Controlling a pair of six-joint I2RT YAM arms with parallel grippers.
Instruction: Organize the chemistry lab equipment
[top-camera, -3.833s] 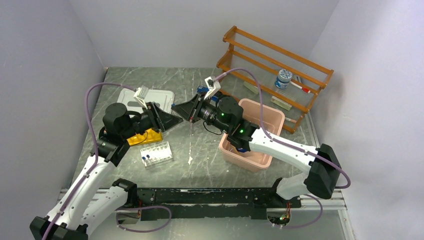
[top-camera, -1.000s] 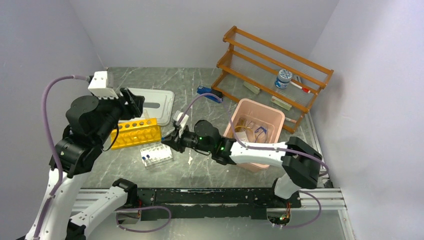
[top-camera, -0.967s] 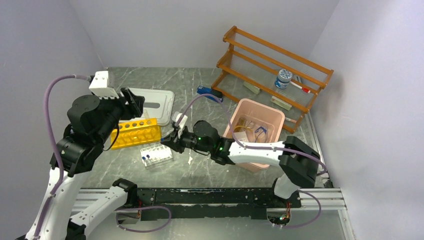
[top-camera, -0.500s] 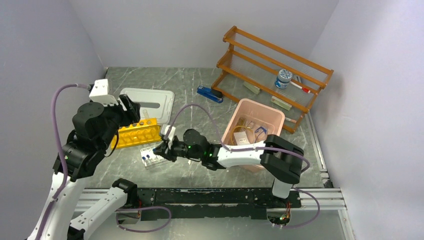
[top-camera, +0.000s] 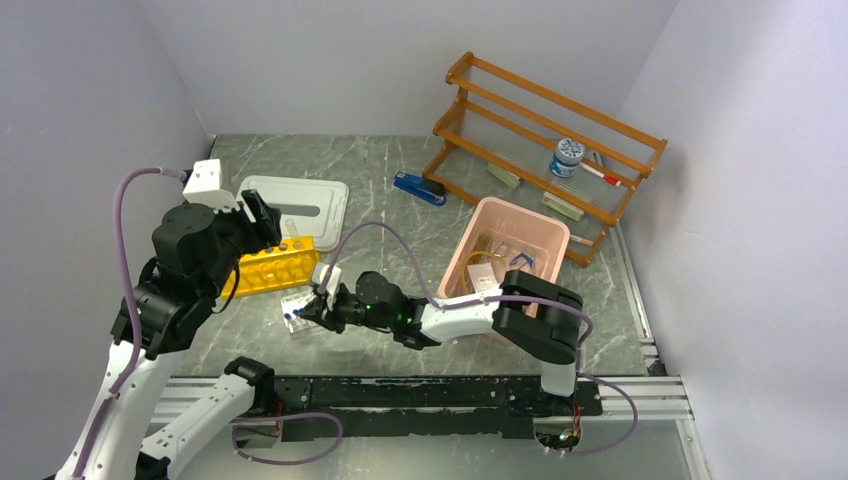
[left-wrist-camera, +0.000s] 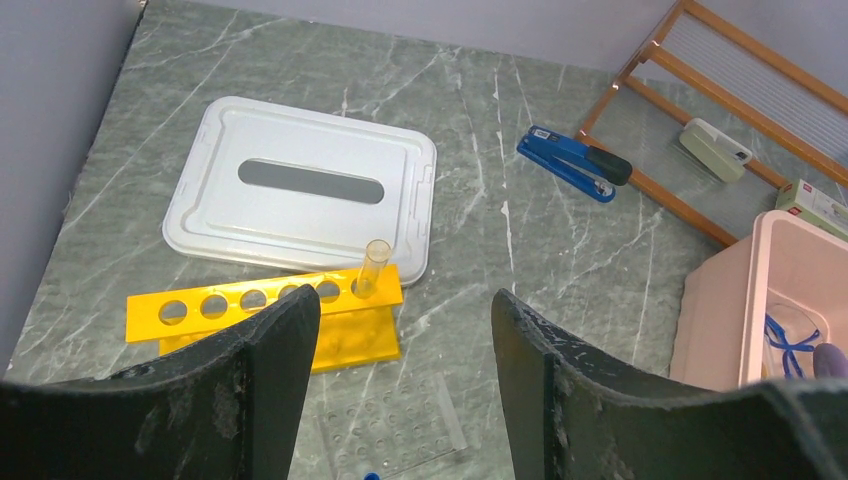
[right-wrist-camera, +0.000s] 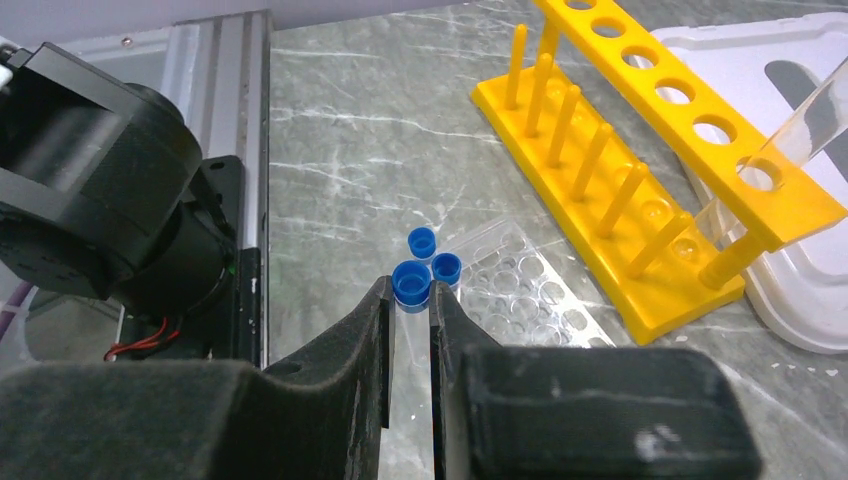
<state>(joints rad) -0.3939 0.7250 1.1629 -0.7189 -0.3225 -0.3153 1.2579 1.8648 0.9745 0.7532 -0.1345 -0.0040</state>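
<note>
The cap of the tube in my right gripper is still higher, so my gripper needs to lower the tube toward the right in the wrist view, into the free well beside the standing tubes.
My right gripper is shut on a small clear blue-capped tube and holds it at the near corner of a clear multi-well rack. Two more blue-capped tubes stand in that rack. In the top view the right gripper lies low over the rack. My left gripper is open and empty, raised above the yellow rack. Blue-framed goggles, tan tubing and a white packet lie in the pink bin.
The yellow rack holds one open glass tube. A white lid lies behind it. A blue stapler lies mid-table. A wooden shelf at the back right holds a blue-capped bottle.
My right arm has swung left from over mid-table, down to the clear rack, with the tube in its jaws. My left arm has drawn back and settled over the yellow rack.
</note>
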